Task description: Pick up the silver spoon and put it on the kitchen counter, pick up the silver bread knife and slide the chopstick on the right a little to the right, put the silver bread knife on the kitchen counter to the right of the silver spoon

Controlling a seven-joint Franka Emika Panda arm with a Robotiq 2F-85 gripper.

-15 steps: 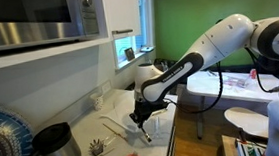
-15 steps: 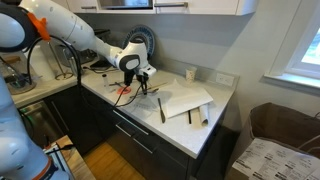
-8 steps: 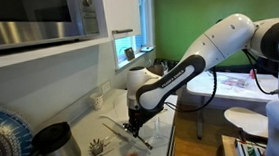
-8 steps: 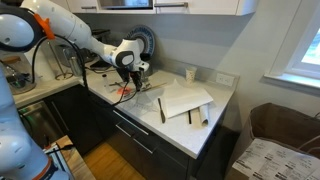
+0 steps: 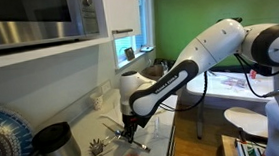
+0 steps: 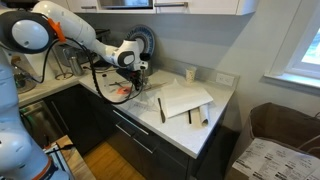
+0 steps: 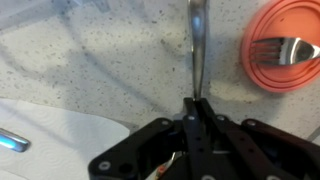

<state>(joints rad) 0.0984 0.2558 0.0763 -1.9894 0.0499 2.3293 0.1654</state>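
Observation:
My gripper moves down slightly next and releases the metal utensil onto the speckled counter (image 7: pixel 217 72) beside the orange dish, since that spot lies just below my gripper.
My gripper (image 7: pixel 197 100) is shut on a slim shiny metal utensil, which looks like the silver spoon (image 7: pixel 196 40); it sticks out ahead of the jaws over the speckled kitchen counter (image 7: pixel 100 60). In both exterior views the gripper (image 5: pixel 131 129) (image 6: pixel 135 78) hangs low over the counter, beside the white mat (image 6: pixel 185 98). Two pale chopsticks (image 6: pixel 160 108) (image 6: pixel 192 113) lie at the mat. I can make out the silver bread knife on the counter beside the white mat in the second exterior view.
An orange dish (image 7: pixel 262 70) holding a metal utensil lies beside the spoon; it also shows in an exterior view (image 6: pixel 120 90). A dark kettle (image 5: pixel 53 147) and a wire-headed tool (image 5: pixel 98 147) stand near. The counter's front edge (image 6: pixel 150 128) is close.
The arm has carried the utensil away from the mat toward the orange dish and the kettle side of the counter. The jaws stay shut.

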